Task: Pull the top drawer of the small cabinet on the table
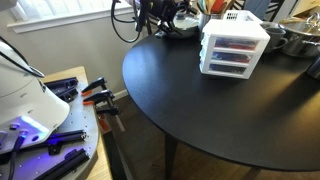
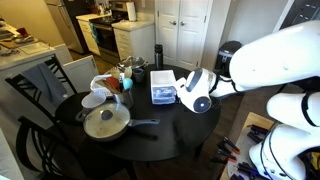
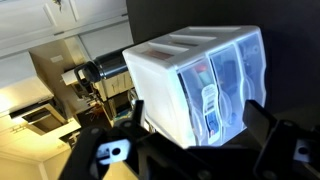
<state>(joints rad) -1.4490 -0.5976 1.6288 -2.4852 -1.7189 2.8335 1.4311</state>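
Observation:
I should next move my open gripper outward onto the pale oval handle (image 3: 210, 99) on the top drawer's clear front, because the small cabinet (image 3: 170, 85) stands just outward of my gripper.
The small cabinet (image 1: 233, 48) is a white three-drawer unit on the black round table (image 1: 190, 100). Its top drawer (image 1: 233, 42) has a clear front with reddish contents and looks pushed in. In an exterior view my gripper (image 2: 182, 98) hovers just in front of the small cabinet (image 2: 162, 92), close to its drawer fronts. In the wrist view the small cabinet (image 3: 170, 85) appears turned on its side. My gripper (image 3: 195, 125) is open, one finger on either side of the clear fronts, holding nothing. I cannot tell there which strip is the top drawer.
A frying pan (image 2: 105, 123), bowls (image 2: 95, 98) and other kitchenware sit on the table (image 2: 150, 140). Metal pots (image 1: 292, 40) and a white latticed basket (image 1: 232, 15) stand behind the cabinet. A wooden bench with tools (image 1: 60, 135) is beside the table. Chairs (image 2: 35, 80) surround it.

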